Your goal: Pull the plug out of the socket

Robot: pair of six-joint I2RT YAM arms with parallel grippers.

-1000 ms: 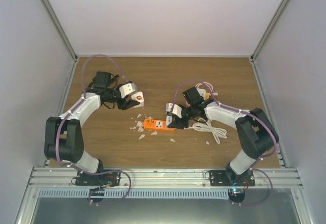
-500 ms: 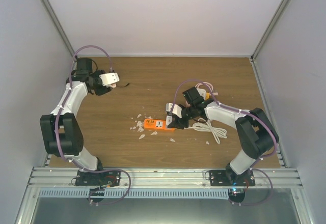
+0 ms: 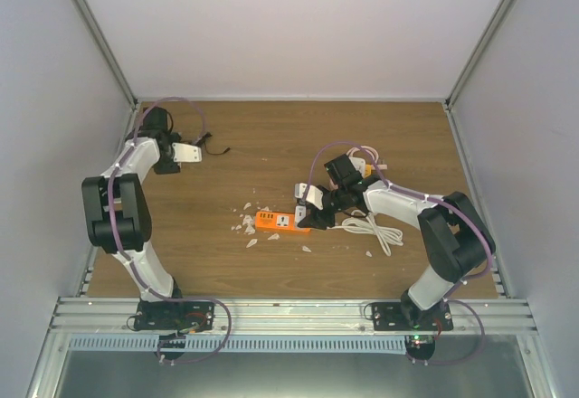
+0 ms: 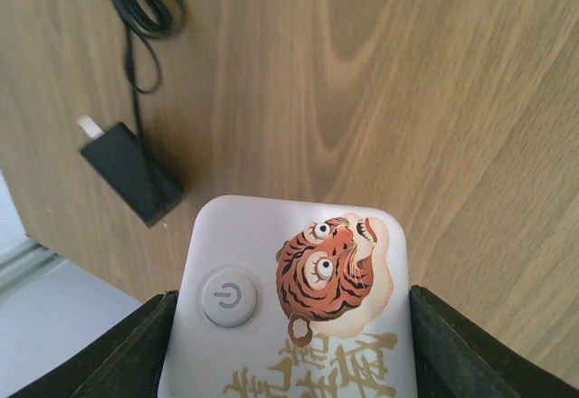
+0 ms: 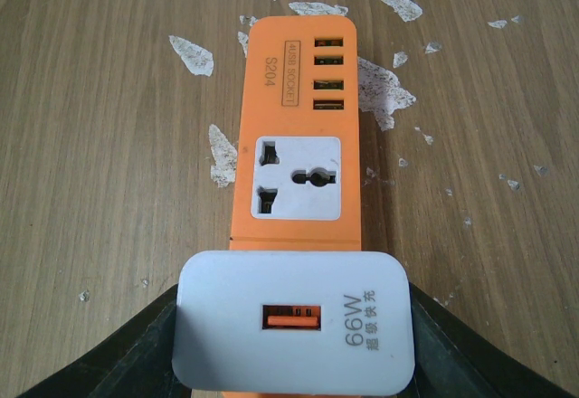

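The wood (image 4: 262, 186) beside the black adapter is clear, so next I should move my left gripper down toward the bare tabletop there to release the white tiger-print box (image 4: 298, 298).
The orange socket strip (image 5: 297, 99) lies flat on the wooden table, also seen in the top view (image 3: 280, 221). A white 66W charger plug (image 5: 294, 321) sits on the strip's near end. My right gripper (image 5: 294, 348) is shut on this plug, one finger on each side; in the top view it is at the strip's right end (image 3: 308, 197). My left gripper (image 4: 294, 357) is shut on a white tiger-print box (image 4: 298, 298) with a power button. It holds the box at the far left of the table (image 3: 185, 154), well away from the strip.
A black adapter (image 4: 131, 172) with a black cable (image 4: 136, 0) lies on the table just beyond the left gripper. White flakes (image 3: 246, 226) are scattered left of the strip. A coiled white cable (image 3: 371, 228) lies right of it. Walls enclose the table.
My left arm has swung from near the table's middle to the far left back corner, carrying the white tiger-print box. The right arm, plug and strip have not moved.
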